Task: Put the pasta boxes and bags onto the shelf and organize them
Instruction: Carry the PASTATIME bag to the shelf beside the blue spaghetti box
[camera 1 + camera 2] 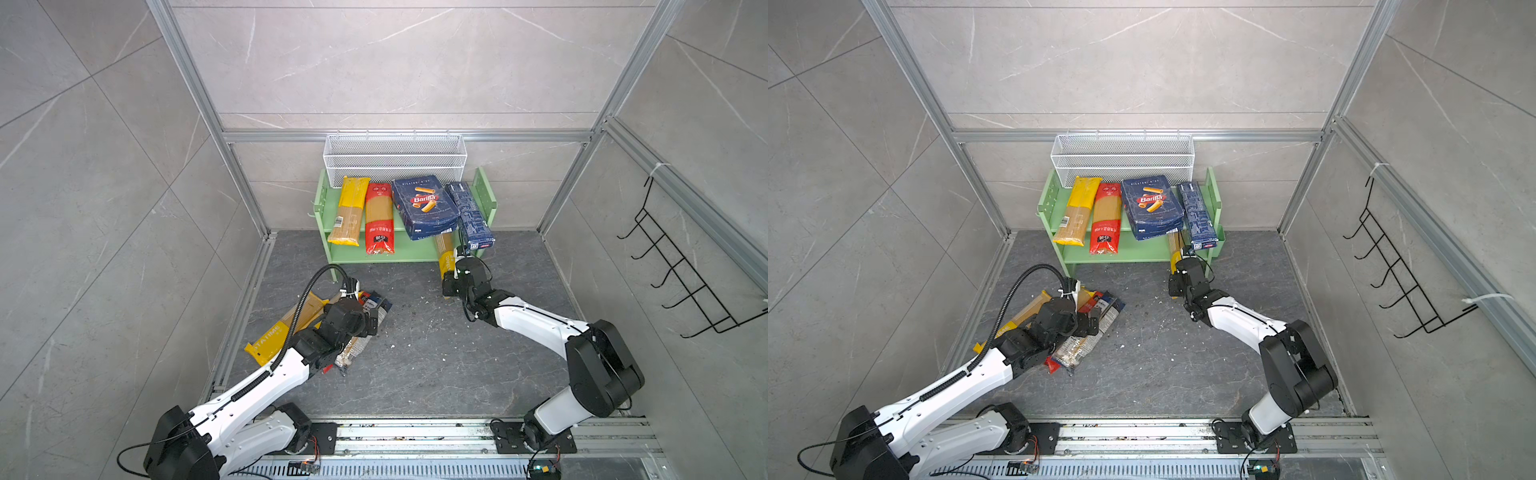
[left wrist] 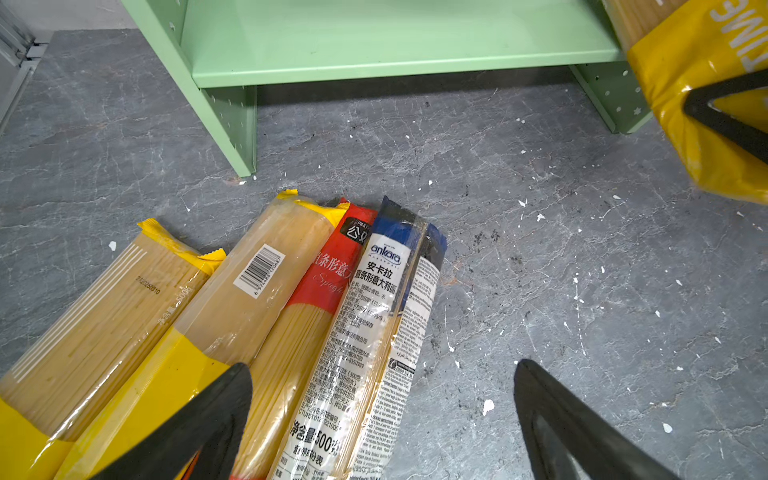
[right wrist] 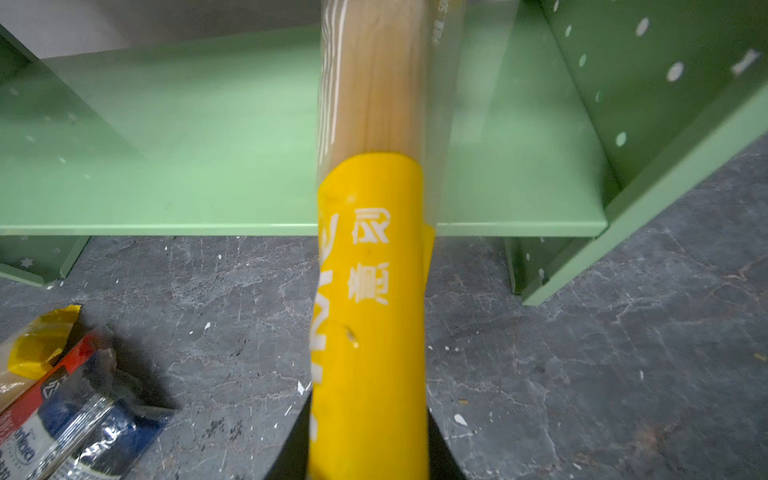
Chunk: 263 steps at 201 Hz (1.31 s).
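The right gripper pushes the spaghetti bag farther onto the shelf's lower board, outward of the gripper, and releases next, since the bag's near half overhangs the floor.
The green shelf (image 1: 415,250) (image 1: 1133,250) stands at the back. Its top board carries a yellow bag (image 1: 349,212), a red bag (image 1: 379,218), the wide Barilla box (image 1: 426,205) and the narrow blue box (image 1: 471,216). My right gripper (image 1: 453,276) (image 3: 368,415) is shut on a yellow spaghetti bag (image 3: 370,291) whose far end reaches over the lower board (image 3: 166,166), under the Barilla box. My left gripper (image 1: 374,318) (image 2: 382,368) hangs open over several bags on the floor. The clear ankara bag (image 2: 382,324) and part of a red bag (image 2: 328,270) lie between its fingers.
A white wire-mesh basket (image 1: 395,160) hangs just above the shelf's back. A black hook rack (image 1: 681,266) is on the right wall. Aluminium frame posts (image 1: 245,183) flank the dark floor (image 1: 415,353), which is strewn with pale crumbs.
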Tool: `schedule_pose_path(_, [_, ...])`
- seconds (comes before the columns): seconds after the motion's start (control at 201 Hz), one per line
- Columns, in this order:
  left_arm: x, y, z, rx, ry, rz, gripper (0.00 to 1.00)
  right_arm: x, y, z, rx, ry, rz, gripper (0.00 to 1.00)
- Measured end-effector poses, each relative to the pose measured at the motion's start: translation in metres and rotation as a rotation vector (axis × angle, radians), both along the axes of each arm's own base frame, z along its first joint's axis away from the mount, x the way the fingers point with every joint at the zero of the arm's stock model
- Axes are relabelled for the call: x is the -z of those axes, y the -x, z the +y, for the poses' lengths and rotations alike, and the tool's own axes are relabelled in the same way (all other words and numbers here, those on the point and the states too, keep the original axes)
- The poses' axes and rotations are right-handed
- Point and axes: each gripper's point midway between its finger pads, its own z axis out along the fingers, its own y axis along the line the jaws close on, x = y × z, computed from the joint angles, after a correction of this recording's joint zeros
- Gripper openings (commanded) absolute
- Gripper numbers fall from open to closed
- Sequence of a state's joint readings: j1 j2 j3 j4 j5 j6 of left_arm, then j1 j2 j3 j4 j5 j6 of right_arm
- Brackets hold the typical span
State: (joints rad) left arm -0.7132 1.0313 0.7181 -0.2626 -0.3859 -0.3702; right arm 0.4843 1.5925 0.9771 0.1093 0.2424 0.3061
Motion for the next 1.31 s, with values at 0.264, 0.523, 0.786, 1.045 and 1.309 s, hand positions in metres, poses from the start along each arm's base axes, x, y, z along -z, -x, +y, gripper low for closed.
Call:
schedule_pose_path(0.264, [-0.004, -0.001, -0.002, 0.005, 0.004, -0.008, 1.0, -0.002, -0.009, -0.005, 0.016, 0.008, -0.015, 0.0])
schedule_pose_path(0.523, [-0.009, -0.002, -0.002, 0.007, 0.011, -0.019, 1.0, -0.005, -0.02, -0.003, 0.026, 0.008, -0.025, 0.03])
schedule_pose_path(0.786, [-0.02, 0.0, 0.0, 0.006, 0.034, -0.045, 1.0, -0.029, -0.035, 0.002, 0.039, -0.009, -0.076, 0.07])
schedule_pose_path(1.045, [-0.024, 0.001, 0.001, 0.006, 0.04, -0.052, 1.0, -0.045, -0.056, 0.003, 0.066, -0.013, -0.104, 0.07])
schedule_pose_path(1.309, [-0.023, 0.002, 0.001, 0.006, 0.036, -0.047, 1.0, -0.041, -0.071, 0.001, 0.095, 0.012, -0.083, 0.08])
